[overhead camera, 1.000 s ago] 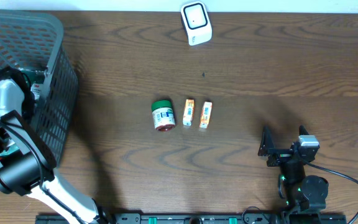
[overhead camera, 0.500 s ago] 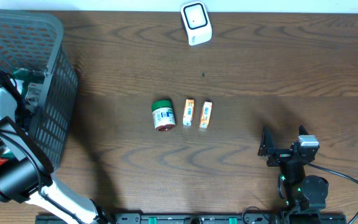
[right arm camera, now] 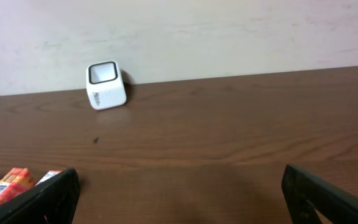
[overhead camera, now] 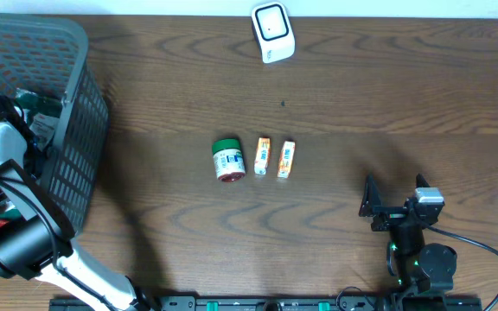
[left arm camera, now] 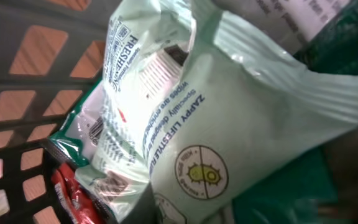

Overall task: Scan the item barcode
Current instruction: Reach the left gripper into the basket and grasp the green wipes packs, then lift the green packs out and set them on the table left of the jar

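The robot needs to raise its left gripper over the basket's side next, then lower it and release the packet, because bare wood by the jar is to the right in the overhead view.
My left gripper (overhead camera: pixel 22 111) reaches down inside the grey mesh basket (overhead camera: pixel 80 95) at the left edge. A pale green packet (left arm camera: pixel 229 124) with blue print fills the left wrist view, and the left gripper (left arm camera: pixel 185 214) is shut on its lower edge; only one dark finger (left arm camera: pixel 166 208) shows. A red wrapper (left arm camera: pixel 73 193) lies under the packet. The white barcode scanner (overhead camera: pixel 272 31) stands at the table's far edge, also in the right wrist view (right arm camera: pixel 106 84). My right gripper (overhead camera: pixel 373 207) rests open at the near right, its jaws wide apart over bare wood (right arm camera: pixel 179 193).
A green-lidded jar (overhead camera: pixel 226 160) and two small orange boxes (overhead camera: pixel 262 156) (overhead camera: pixel 285 159) lie in a row at the table's middle. Both orange boxes show beside the right gripper's left finger. Basket walls (left arm camera: pixel 36 74) close in around the left gripper.
The left gripper has gone from open to shut inside the basket, and its arm shifted slightly left. The right arm has not moved.
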